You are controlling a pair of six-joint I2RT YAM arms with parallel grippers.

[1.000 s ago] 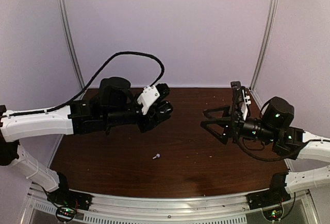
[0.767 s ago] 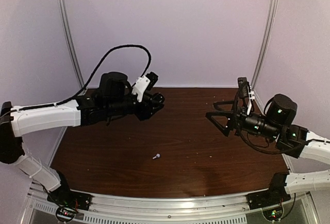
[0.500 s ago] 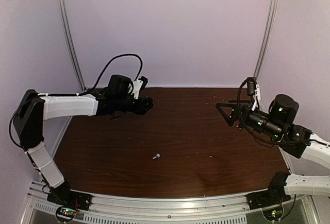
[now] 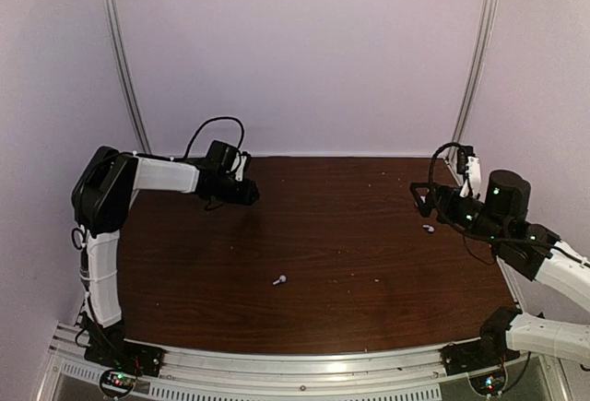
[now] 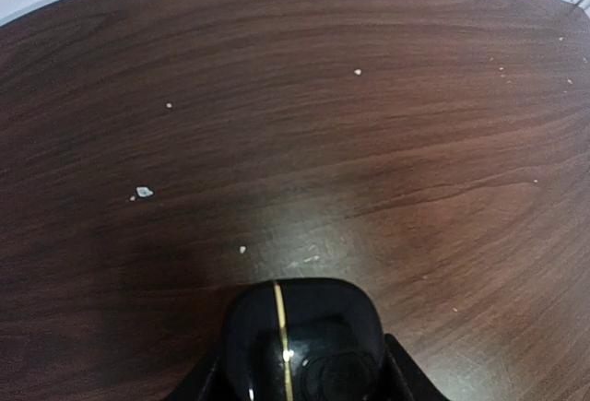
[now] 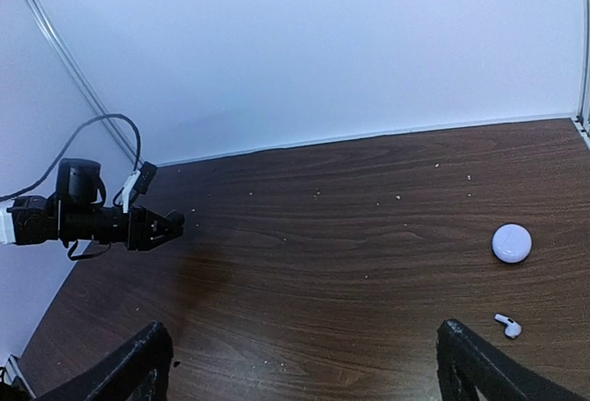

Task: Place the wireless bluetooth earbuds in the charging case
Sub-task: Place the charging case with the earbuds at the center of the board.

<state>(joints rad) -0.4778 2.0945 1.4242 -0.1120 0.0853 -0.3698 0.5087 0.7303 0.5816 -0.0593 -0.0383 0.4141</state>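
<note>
The charging case (image 5: 300, 327) still hangs above the bare wood just below my left gripper, so I need to lower that gripper next and let go of the case on the wood.
My left gripper (image 5: 302, 378) is shut on a glossy black charging case (image 5: 300, 327) with a thin gold line, low over the wood. In the top view this gripper (image 4: 247, 193) reaches to the back left of the table. One white earbud (image 4: 279, 280) lies alone on the table's near middle. A second white earbud (image 4: 428, 229) lies just beside my right gripper (image 4: 426, 200), and it also shows in the right wrist view as a bud (image 6: 507, 325) with a short stem. My right gripper (image 6: 304, 373) stands wide open with nothing between its fingers (image 6: 138, 364).
A round white case (image 6: 511, 243) lies shut on the wood near the second earbud. Pale crumbs (image 5: 144, 192) dot the brown table (image 4: 350, 235). White walls and metal posts (image 4: 475, 60) close in the back and sides.
Both arms have pulled away from the table's middle, the left to the back left with the black case, the right to the right edge. The right jaws stayed open.
</note>
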